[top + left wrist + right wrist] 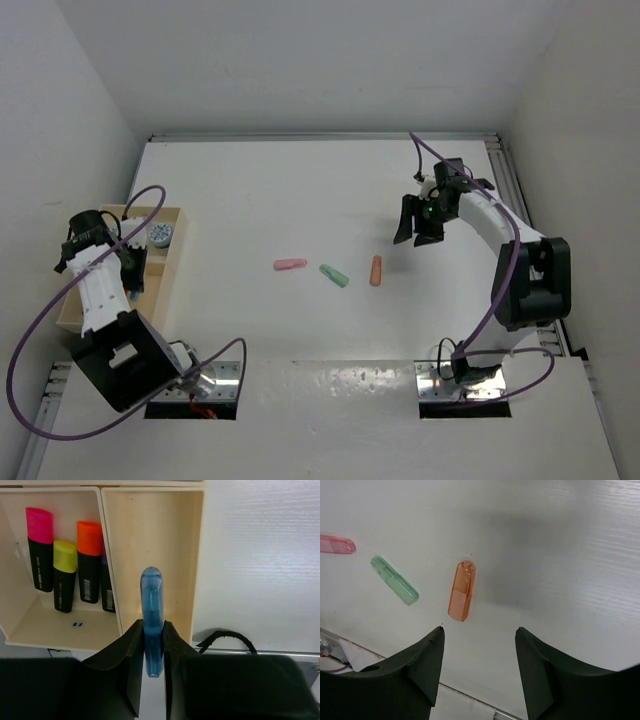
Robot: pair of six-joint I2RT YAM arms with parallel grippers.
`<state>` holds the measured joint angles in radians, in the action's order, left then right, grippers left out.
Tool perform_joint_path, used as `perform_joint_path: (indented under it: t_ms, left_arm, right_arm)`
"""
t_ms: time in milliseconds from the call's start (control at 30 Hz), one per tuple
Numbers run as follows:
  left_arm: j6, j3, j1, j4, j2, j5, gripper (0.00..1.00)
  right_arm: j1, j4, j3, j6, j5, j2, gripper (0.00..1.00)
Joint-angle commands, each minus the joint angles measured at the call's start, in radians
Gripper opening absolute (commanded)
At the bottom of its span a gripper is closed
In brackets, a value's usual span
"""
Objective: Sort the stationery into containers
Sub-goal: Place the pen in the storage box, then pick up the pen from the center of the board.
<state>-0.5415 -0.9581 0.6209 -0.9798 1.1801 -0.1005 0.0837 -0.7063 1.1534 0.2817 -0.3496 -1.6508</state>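
My right gripper moves down and to the left in the top view onto the salmon stub (376,271) (462,591) next, since the salmon stub lies nearest that gripper's open fingers.
My left gripper (152,630) is shut on a blue stub (151,615), holding it over an empty compartment of the wooden tray (197,555). The neighbouring compartment holds pink (40,547), yellow (65,575), orange (89,560) and purple-ended highlighters. In the top view the left gripper (130,275) is over the tray (160,275), which holds a patterned roll (159,235). My right gripper (479,635) is open and empty above the table, near the salmon stub (462,590). The green stub (394,580) and pink stub (337,544) lie to its left.
In the top view the pink stub (290,265), green stub (334,275) and salmon stub (375,270) lie in a row mid-table. The right gripper (418,222) hovers right of them. White walls enclose the table; a rail runs along the right edge.
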Motion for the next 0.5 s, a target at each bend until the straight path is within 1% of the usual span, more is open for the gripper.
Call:
perform_joint_path:
  t_ms: [0, 67, 100, 200, 333, 467]
  left_arm:
    - [0.003, 0.009, 0.013, 0.061, 0.021, 0.013, 0.17]
    - [0.0, -0.001, 0.019, 0.061, 0.038, -0.001, 0.25]
    - [0.0, -0.019, 0.022, 0.058, 0.041, -0.016, 0.39]
    - [0.008, -0.047, 0.025, 0.066, 0.059, -0.015, 0.51]
    - [0.014, -0.094, 0.022, 0.056, 0.09, -0.027, 0.55]
    - [0.018, -0.169, 0.022, 0.04, 0.078, -0.077, 0.55]
  right_arm:
    - [0.028, 0.008, 0.026, -0.029, 0.021, -0.014, 0.58]
    - [0.048, 0.014, 0.019, -0.023, 0.037, -0.02, 0.57]
    - [0.054, 0.016, 0.016, -0.019, 0.041, -0.021, 0.57]
    - [0.086, 0.027, -0.001, 0.008, 0.084, -0.027, 0.58]
    - [0.113, 0.033, -0.024, 0.043, 0.155, -0.041, 0.58]
    - [0.123, 0.027, -0.026, 0.07, 0.187, -0.056, 0.57]
